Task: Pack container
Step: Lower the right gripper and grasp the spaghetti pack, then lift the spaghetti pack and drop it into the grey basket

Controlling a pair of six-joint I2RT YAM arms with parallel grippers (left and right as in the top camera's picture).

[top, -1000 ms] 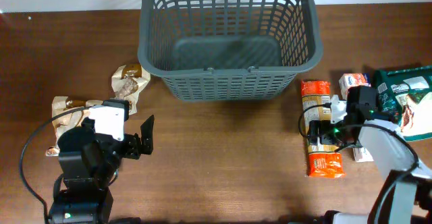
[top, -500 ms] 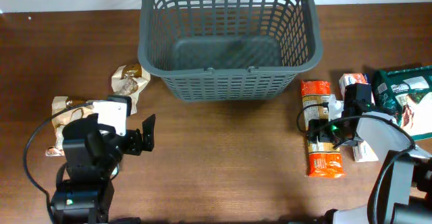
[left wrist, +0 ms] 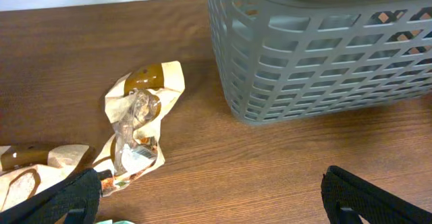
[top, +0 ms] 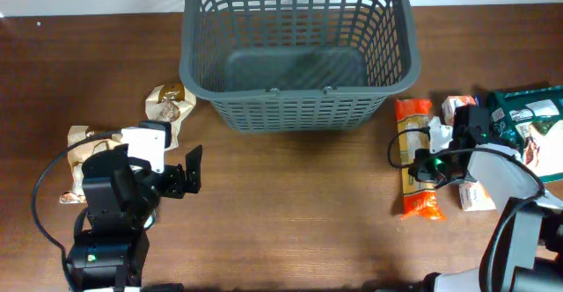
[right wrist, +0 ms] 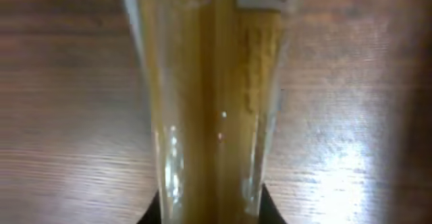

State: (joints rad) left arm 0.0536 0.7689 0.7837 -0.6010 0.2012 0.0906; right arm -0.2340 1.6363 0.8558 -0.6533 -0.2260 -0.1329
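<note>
The packet rises in my right gripper next, goes outward over the basket's empty bottom for release, as its tall side bars a low path inside.
The container (top: 299,107), a large dark grey lattice basket, stands at the back middle of the table with nothing visible inside; its near wall (left wrist: 317,55) fills the upper right of the left wrist view. A long orange and clear snack packet (top: 413,160) lies right of it. My right gripper (top: 429,163) is shut on this packet, which looks squeezed narrow; in the right wrist view the packet (right wrist: 209,82) runs up from between the jaws of the gripper (right wrist: 209,209). My left gripper (top: 189,173) hangs open over bare wood (left wrist: 212,204), holding nothing.
A crumpled beige snack packet (top: 169,107) (left wrist: 138,123) lies left of the basket, and another (top: 88,151) sits beside the left arm. By the right arm are a long white packet (top: 457,107) (top: 472,195), partly hidden by the gripper, and a green bag (top: 532,129).
My right gripper has closed on the orange packet, which now looks narrower and slightly tilted. The left arm has shifted a little, its gripper still open.
</note>
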